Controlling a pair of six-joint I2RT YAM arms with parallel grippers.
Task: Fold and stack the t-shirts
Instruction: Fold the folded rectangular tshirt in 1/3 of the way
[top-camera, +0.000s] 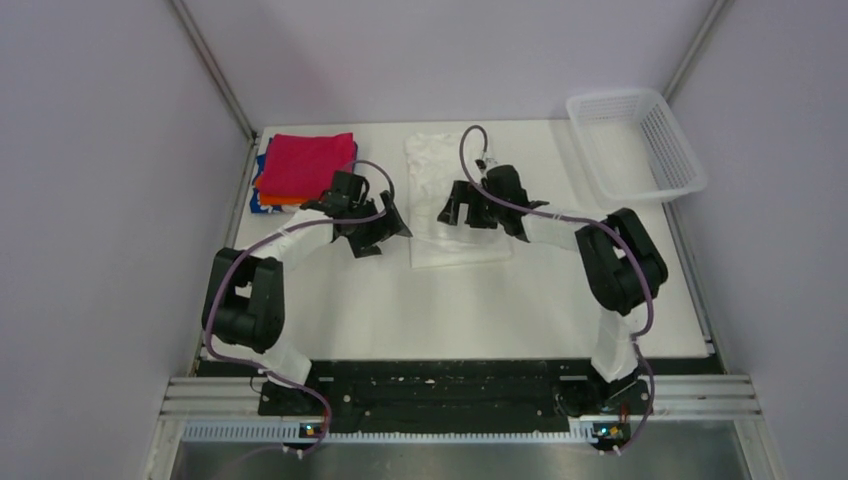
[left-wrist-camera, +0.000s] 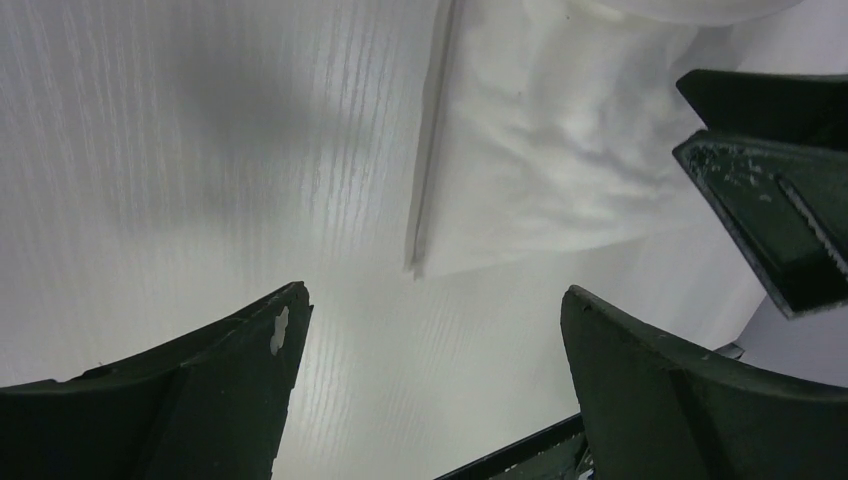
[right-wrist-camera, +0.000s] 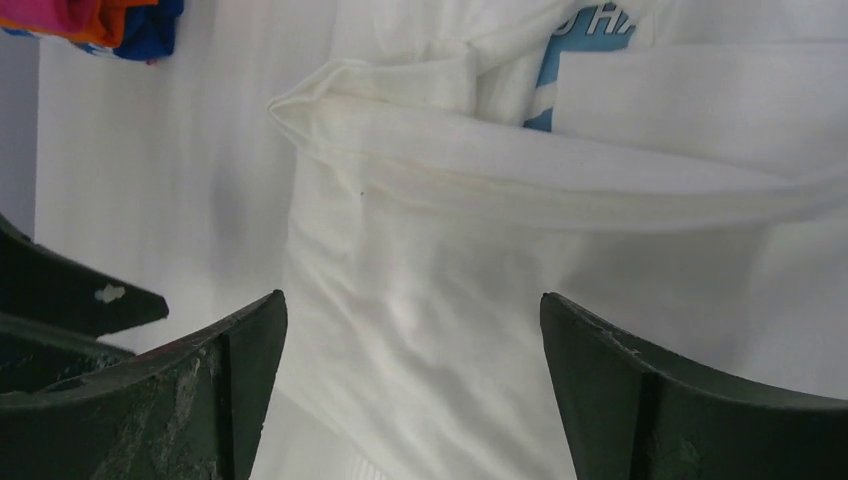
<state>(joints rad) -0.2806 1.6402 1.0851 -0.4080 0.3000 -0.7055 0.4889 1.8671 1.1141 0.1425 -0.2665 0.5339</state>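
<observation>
The gripper's fingers span bare table, so next my left gripper should move down and back, to the right in the top view, onto the white shirt's near corner.
A white t-shirt lies partly folded into a long strip mid-table; a bit of blue print shows in the right wrist view. A folded stack with a magenta-red shirt on top of orange and blue ones sits at the far left. My left gripper is open and empty just left of the white shirt's near-left corner; bare table lies between its fingers. My right gripper is open and empty low over the white shirt.
A white plastic mesh basket stands at the far right corner. Grey walls close in the table on both sides. The two grippers are close together; the right one's finger shows in the left wrist view.
</observation>
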